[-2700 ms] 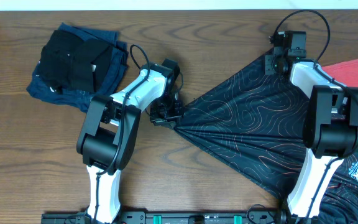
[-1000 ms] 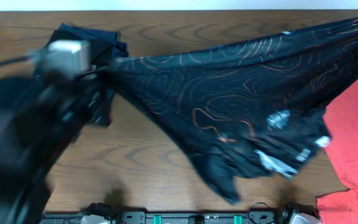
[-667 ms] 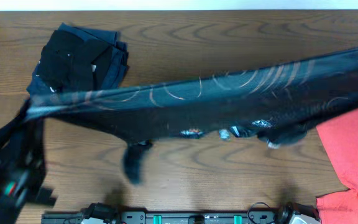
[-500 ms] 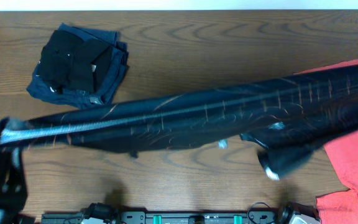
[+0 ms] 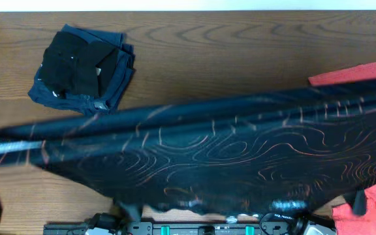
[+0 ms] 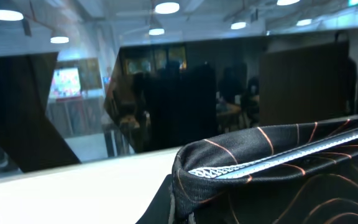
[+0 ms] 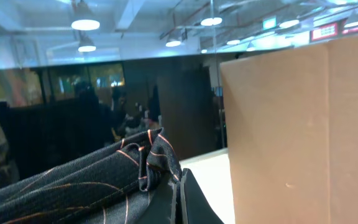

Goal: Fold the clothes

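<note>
I need to carry the bunched fold outward with my right gripper, then lower and release it on the bare tabletop below and outward, past the coral-red garment's corner (image 5: 296, 36).
The clothes in hand are a black sports shirt (image 5: 240, 153) with thin orange contour lines, held up off the table and stretched across the whole overhead view from left to right. Part of my left arm shows at the left edge there, and the bases of both arms at the front. In the left wrist view my left gripper (image 6: 180, 214) is shut on a bunched hem of the shirt (image 6: 241, 165). Seen from the right wrist, my right gripper (image 7: 179, 180) is shut on another bunched fold of the shirt (image 7: 148, 158). Both wrist cameras look out level into the room.
A folded stack of navy and black garments (image 5: 80, 68) lies at the table's back left. A coral-red garment (image 5: 354, 72) lies at the right, and part of it shows at the front right (image 5: 364, 212). Brown table (image 5: 227, 52) shows behind the shirt.
The shirt was lifted off the table and swung toward the front edge. From a thin taut band it has turned to show its broad patterned face, now covering the front half of the view.
</note>
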You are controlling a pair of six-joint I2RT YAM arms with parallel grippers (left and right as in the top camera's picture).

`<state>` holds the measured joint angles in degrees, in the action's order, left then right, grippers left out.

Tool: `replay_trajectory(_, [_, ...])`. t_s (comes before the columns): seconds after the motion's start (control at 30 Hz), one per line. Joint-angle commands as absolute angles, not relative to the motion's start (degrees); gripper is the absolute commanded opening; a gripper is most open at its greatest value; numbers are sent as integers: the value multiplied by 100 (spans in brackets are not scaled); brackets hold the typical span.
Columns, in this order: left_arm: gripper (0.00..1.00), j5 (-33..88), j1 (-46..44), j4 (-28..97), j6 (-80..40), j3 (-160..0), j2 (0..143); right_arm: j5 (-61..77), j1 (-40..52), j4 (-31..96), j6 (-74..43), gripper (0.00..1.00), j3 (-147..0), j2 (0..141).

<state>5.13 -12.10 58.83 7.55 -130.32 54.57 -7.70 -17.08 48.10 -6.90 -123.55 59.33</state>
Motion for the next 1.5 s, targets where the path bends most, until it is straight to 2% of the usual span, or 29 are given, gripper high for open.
replay_trajectory(0.0, [6, 207, -1179, 5981, 823, -12916, 6208, -720, -1756, 4882, -593, 1, -12298, 6447])
replay_trajectory(0.13, [6, 207, -1179, 6106, 808, -12853, 7157, -541, -1756, 5168, -620, 1, -12291, 7052])
replay_trajectory(0.37, [6, 200, -1179, 5968, 810, -12853, 9135, 639, -1750, 5483, -617, 1, -12291, 8661])
replay_trajectory(0.57, [6, 187, -1179, 5210, 799, -12853, 10903, 825, -1520, 5413, -620, 3, -12291, 10307])
replay_trajectory(0.73, [7, 180, -1179, 4449, 392, -12853, 12022, 875, -1284, 4974, -679, 10, -12291, 11618])
replay_trajectory(0.77, [10, 180, -1179, 4294, 250, -12853, 12213, 952, -1234, 4777, -685, 13, -12291, 11863])
replay_trajectory(0.83, [56, 180, -1179, 4075, 117, -12853, 12433, 1105, -1170, 4484, -679, 50, -12291, 12162])
replay_trajectory(0.87, [71, 154, -1179, 4021, 117, -12853, 12501, 1100, -1160, 4394, -679, 64, -12291, 12232])
replay_trajectory(0.9, [89, 47, -1179, 4014, 115, -12853, 12519, 1068, -1162, 4331, -670, 74, -12291, 12263])
replay_trajectory(0.93, [94, -154, -1179, 4047, 119, -12855, 12510, 1026, -1186, 4278, -663, 79, -12293, 12261])
replay_trajectory(1.0, [100, -548, -1179, 4211, 148, -12884, 12379, 1013, -1284, 4283, -659, 81, -12302, 12164])
replay_trajectory(1.07, [98, -840, -1162, 4456, 187, -12897, 12156, 1015, -1452, 4460, -661, 83, -12302, 12009])
replay_trajectory(1.17, [98, -814, -1146, 4939, 183, -12897, 11710, 1015, -1774, 5111, -683, 82, -12302, 11767])
replay_trajectory(1.23, [98, -797, -1149, 5306, 163, -12897, 11399, 1009, -1970, 5675, -681, 73, -12302, 11721])
replay_trajectory(1.27, [98, -794, -1155, 5470, 117, -12897, 11284, 1011, -2040, 5929, -683, 61, -12300, 11723])
replay_trajectory(1.33, [98, -537, -1157, 5986, 30, -12897, 10969, 941, -2187, 6506, -714, 27, -12223, 11817])
replay_trajectory(1.43, [98, 89, -1157, 6654, 1, -12897, 10619, 976, -2276, 6864, -978, 4, -11874, 11987])
replay_trajectory(1.47, [98, 290, -1157, 6851, -12, -12897, 10525, 1028, -2272, 6895, -1024, 1, -11690, 12036])
